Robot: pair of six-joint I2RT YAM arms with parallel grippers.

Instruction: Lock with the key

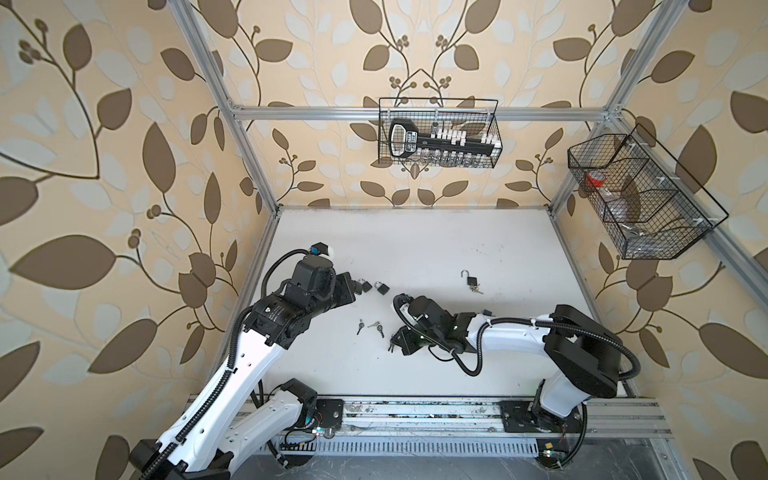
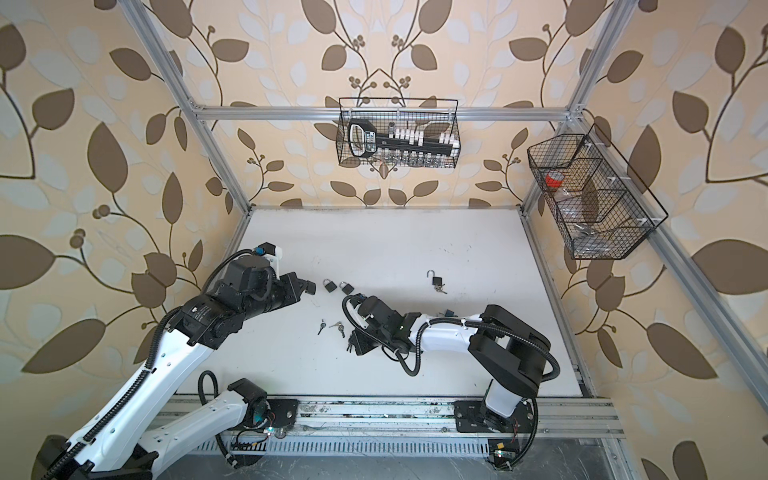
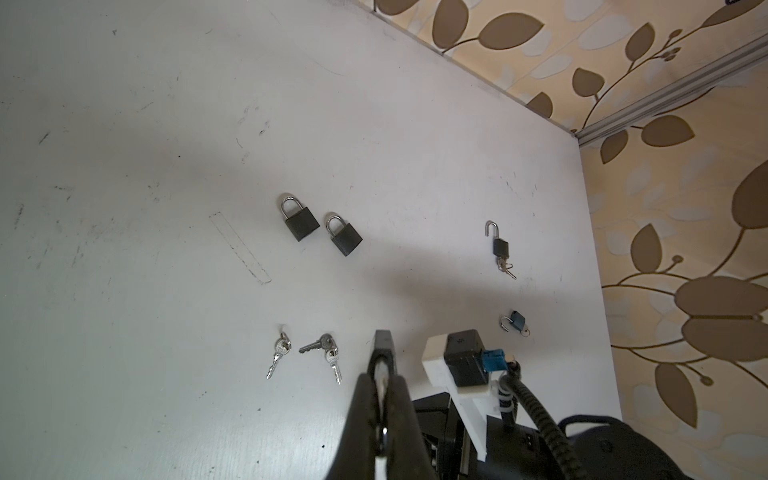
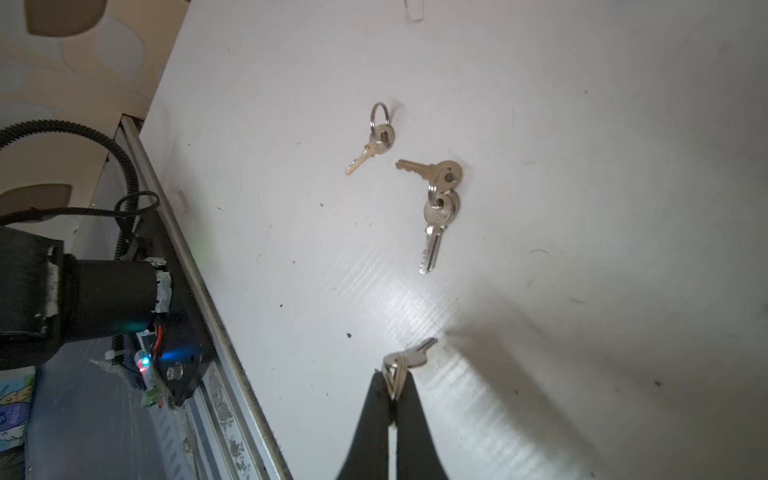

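Observation:
My right gripper moves outward and down to the bare tabletop beside the loose key sets next, since that spot is clear to release the keys.
My left gripper [image 3: 380, 375] is shut on a black padlock [image 3: 383, 345], seen edge-on with its body sticking out past the fingertips. In both top views this gripper [image 1: 358, 287] [image 2: 308, 286] hovers left of two shut black padlocks [image 3: 301, 220] [image 3: 345, 237] lying on the white table. My right gripper [image 4: 392, 374] is shut on a key ring with a silver key [image 4: 413, 357] just above the table, at mid-table in a top view [image 1: 392, 343]. An open padlock [image 1: 469, 280] with a key in it lies further back.
Two loose key sets [image 4: 374, 141] [image 4: 440, 199] lie between the grippers. A small blue padlock [image 3: 515, 322] lies beside the right arm. Wire baskets hang on the back wall [image 1: 438, 133] and right wall [image 1: 640, 195]. An aluminium rail [image 1: 415, 411] runs along the table's front.

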